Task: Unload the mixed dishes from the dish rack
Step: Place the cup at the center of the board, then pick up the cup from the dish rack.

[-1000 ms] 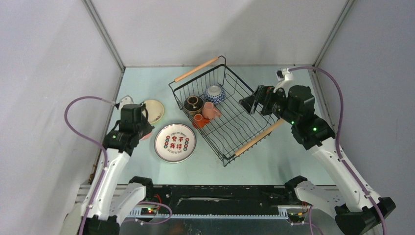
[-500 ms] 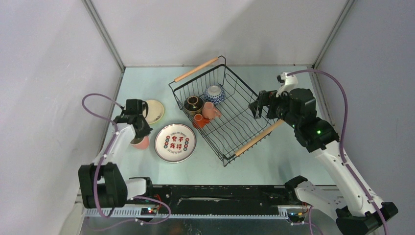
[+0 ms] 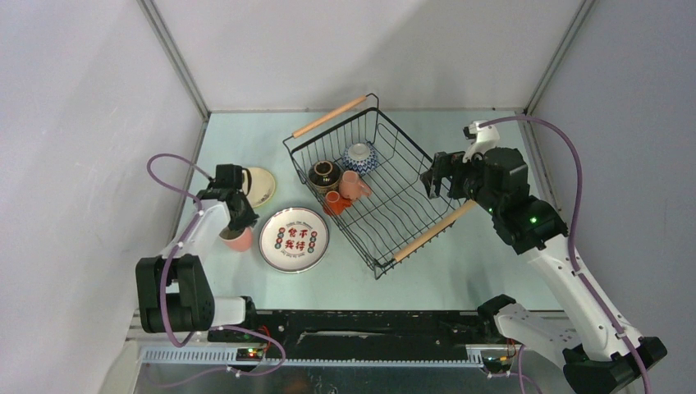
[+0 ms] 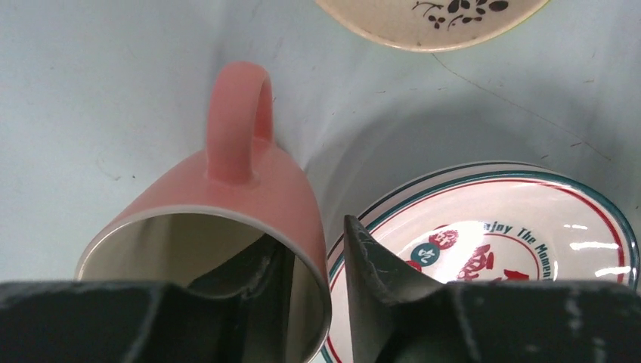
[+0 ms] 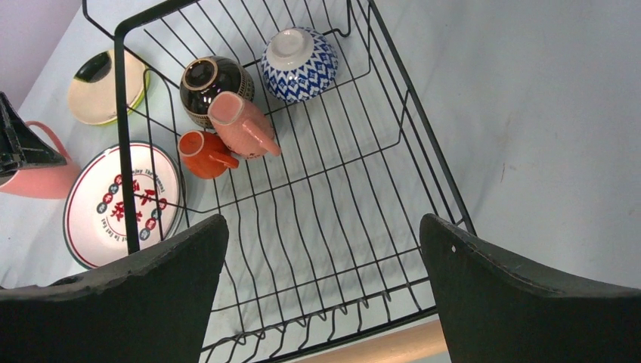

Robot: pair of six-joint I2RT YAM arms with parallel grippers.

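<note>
The second pink mug's body lies below the robot's right gripper, to the gripper's left in the top view, so the right gripper will next move its open fingers across and down around it.
A pink mug (image 3: pixel 239 240) stands upright on the table just left of the green-rimmed plate (image 3: pixel 294 239), with the cream saucer (image 3: pixel 258 185) behind it. My left gripper (image 3: pixel 236 223) straddles the pink mug's (image 4: pixel 242 189) wall with one finger inside. The outer finger (image 4: pixel 370 265) stands a little apart from the wall, so the gripper (image 4: pixel 314 234) is open. My right gripper (image 3: pixel 430 175) hovers wide open over the right side of the dish rack (image 3: pixel 402 209). The rack still holds a blue patterned bowl (image 5: pixel 298 64), a dark cup (image 5: pixel 212 87), a second pink mug (image 5: pixel 242 125) upside down and an orange cup (image 5: pixel 200 153).
The dish rack (image 5: pixel 423 144) sits diagonally mid-table, with one wooden handle (image 3: pixel 330 116) at the far left and the other (image 3: pixel 435 229) at the near right. Grey walls close in the left, right and back. The plate (image 4: pixel 514 242) lies right beside the mug.
The left arm has swung forward and brought the pink mug down to the table beside the plate. Its jaws have parted off the mug wall. The right gripper shifted slightly right.
</note>
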